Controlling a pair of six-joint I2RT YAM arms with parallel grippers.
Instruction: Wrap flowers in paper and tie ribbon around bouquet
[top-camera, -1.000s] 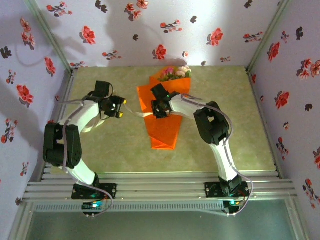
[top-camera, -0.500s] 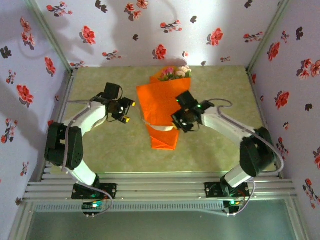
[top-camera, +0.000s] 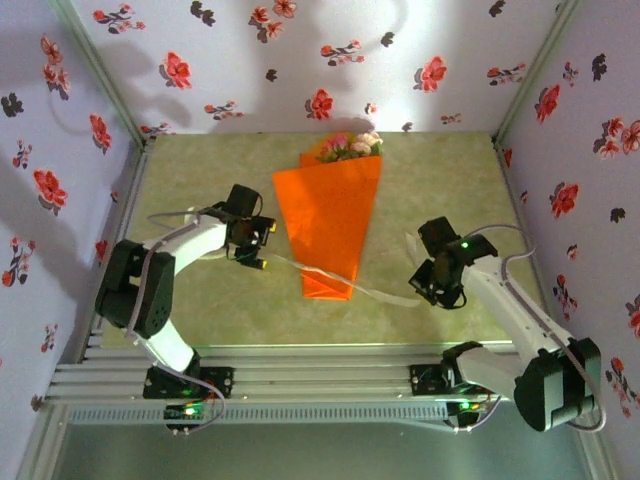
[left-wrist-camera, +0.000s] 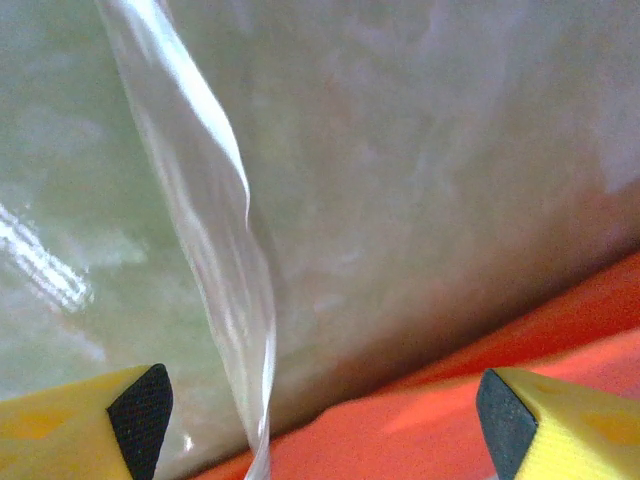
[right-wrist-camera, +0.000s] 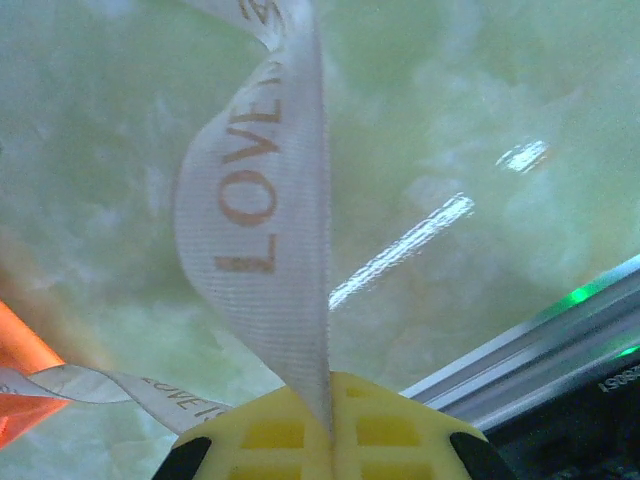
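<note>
The ribbon crosses the cone's tip, so my right gripper next moves away from the cone and down toward the green table before releasing the ribbon.
The bouquet (top-camera: 330, 215) lies mid-table as an orange paper cone, its tip toward the near edge. Pink and cream flowers (top-camera: 351, 144) poke out of its wide far end. The pale ribbon (top-camera: 380, 295) runs low across the table by the cone's tip, from my left gripper to my right one. My left gripper (top-camera: 258, 246) stands open just left of the cone. In the left wrist view the ribbon (left-wrist-camera: 215, 260) hangs loose between the spread fingers (left-wrist-camera: 140, 410), above the orange paper (left-wrist-camera: 430, 420). My right gripper (right-wrist-camera: 330, 400) is shut on the ribbon (right-wrist-camera: 265, 200), printed LOVE, right of the cone (top-camera: 432, 284).
Walls papered with red flower prints close in the table on three sides. A metal rail (top-camera: 320, 365) with the arm bases runs along the near edge and shows close behind my right gripper as the rail (right-wrist-camera: 540, 350). Green tabletop (top-camera: 440, 190) lies right of the cone.
My right gripper swung from over the cone out to the right and nearer the front edge, drawing the ribbon down from the cone's middle to its tip. My left gripper shifted right, closer to the cone.
</note>
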